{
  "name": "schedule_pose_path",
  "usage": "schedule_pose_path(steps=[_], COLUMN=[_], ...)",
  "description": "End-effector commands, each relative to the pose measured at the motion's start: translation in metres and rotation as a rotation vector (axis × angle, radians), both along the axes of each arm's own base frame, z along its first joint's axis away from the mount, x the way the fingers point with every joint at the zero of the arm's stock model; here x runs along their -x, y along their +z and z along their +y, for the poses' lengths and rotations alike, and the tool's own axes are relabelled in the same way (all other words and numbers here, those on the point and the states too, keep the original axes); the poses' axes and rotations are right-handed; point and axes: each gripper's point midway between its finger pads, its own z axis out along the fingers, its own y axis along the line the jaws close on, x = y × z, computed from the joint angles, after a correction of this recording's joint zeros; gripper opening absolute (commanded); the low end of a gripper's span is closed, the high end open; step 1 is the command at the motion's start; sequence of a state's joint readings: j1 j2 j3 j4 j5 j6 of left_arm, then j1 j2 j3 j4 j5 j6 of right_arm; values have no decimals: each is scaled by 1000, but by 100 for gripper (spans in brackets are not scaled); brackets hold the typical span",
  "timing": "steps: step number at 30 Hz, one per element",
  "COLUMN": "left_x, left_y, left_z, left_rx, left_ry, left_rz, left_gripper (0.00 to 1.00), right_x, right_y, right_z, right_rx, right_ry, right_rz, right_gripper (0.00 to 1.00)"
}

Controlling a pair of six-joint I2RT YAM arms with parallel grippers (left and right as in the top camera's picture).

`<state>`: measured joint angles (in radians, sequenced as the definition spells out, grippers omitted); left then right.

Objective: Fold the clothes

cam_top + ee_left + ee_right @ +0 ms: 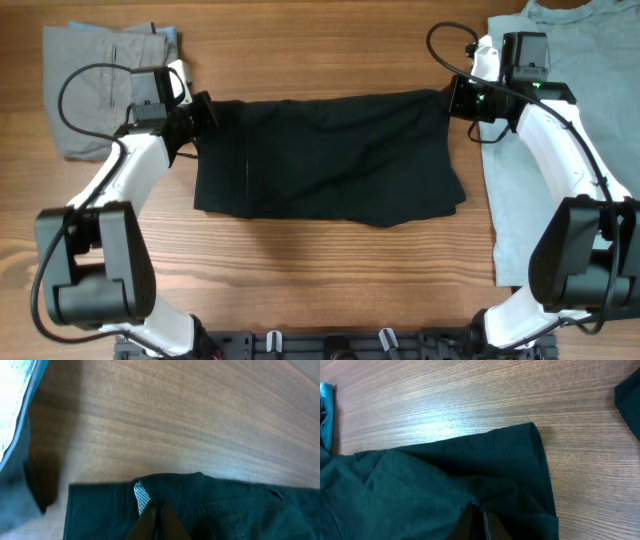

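Note:
Next, my right gripper draws its bunched fold outward toward the far corner of the lower layer [446, 93] [531, 428], releasing there, since that layer still shows beyond it.
A black garment [330, 160] lies spread flat across the middle of the table, folded into a wide rectangle. My left gripper [203, 112] is shut on its upper left corner; the left wrist view shows the fingers [159, 519] pinched on the dark cloth [225, 510] beside a white checked label [142, 497]. My right gripper [450, 100] is shut on the upper right corner; the right wrist view shows the fingers [479, 519] closed on a bunched fold of the dark cloth [420, 480].
A folded grey garment [100, 85] lies at the far left with a blue edge under it. A pale grey-green shirt [570, 140] lies along the right side. Bare wood [320, 280] shows in front of the black garment.

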<state>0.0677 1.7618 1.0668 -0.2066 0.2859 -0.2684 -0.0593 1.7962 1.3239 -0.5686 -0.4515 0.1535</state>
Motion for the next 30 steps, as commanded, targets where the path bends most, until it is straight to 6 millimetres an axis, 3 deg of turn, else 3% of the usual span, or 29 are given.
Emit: schedule_pose_path(steps=[1,8,18,21,23,29,30], left_x=[16,37,30,31,30,28,28], left_y=[-4,-24,-45,-58,-66,-75,-74], left_z=[11,44,53,53,53,50,50], left_rx=[-39,-201,-242,-241,-240,-226,-225], left_ry=[37,145,173,170,168,158,158], left_rz=[69,187,201,223,233,240,236], left_gripper=[4,4,8,8,8,8,9], right_x=[-1,0,-2,-6,-12,-50,-53], right_y=[-3,-2,0,-3,-2,29,32], right_z=[2,5,22,16,10,10,10], right_rx=[2,-13,-15,27,29,19,12], right_ry=[0,9,48,-14,-79,-85,-94], right_rz=[12,14,-7,0,-1,-206,-220], right_gripper=[5,6,7,6,5,6,19])
